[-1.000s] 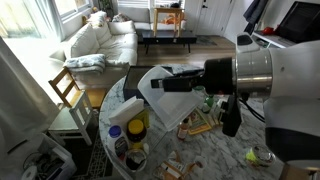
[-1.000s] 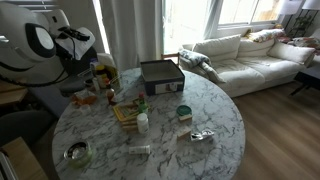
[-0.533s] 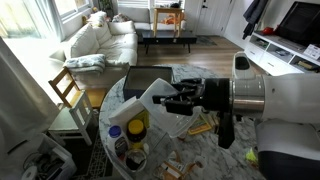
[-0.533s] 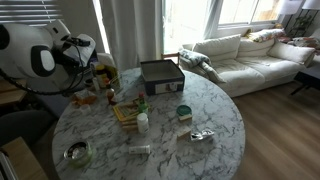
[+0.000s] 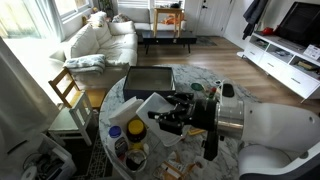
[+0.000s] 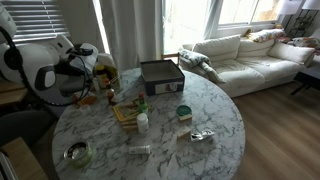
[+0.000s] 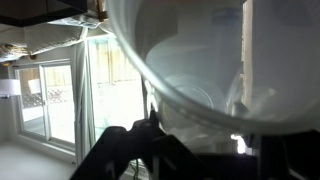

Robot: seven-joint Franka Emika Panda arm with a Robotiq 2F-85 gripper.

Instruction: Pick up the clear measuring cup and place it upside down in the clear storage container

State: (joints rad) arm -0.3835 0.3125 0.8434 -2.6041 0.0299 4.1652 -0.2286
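My gripper needs to move outward next, toward the space beside the yellow-lidded jars, and let go of the clear measuring cup [image 5: 148,107] there, because the cup is still hanging short of that space.
My gripper [image 5: 166,113] is shut on the clear measuring cup [image 5: 148,107] and holds it tilted in the air above the near side of the round marble table [image 6: 212,112]. In the wrist view the cup [image 7: 200,50] fills most of the picture, with the dark fingers [image 7: 135,150] below it. In an exterior view the gripper [image 6: 92,72] sits at the table's left edge; the cup is hard to make out there. The dark storage container [image 5: 150,76], rectangular with a grey inside, stands at the far side of the table and shows in both exterior views [image 6: 160,72].
On the table are a wooden box [image 6: 127,112], a white bottle [image 6: 143,122], a green-lidded jar [image 6: 184,112], a small bowl [image 6: 76,153] and yellow-lidded jars [image 5: 137,128]. A wooden chair [image 5: 68,90] stands beside the table, a sofa beyond.
The arm has swung down and turned at the wrist. The cup stays in the gripper and has moved a little lower, toward the table's near edge.
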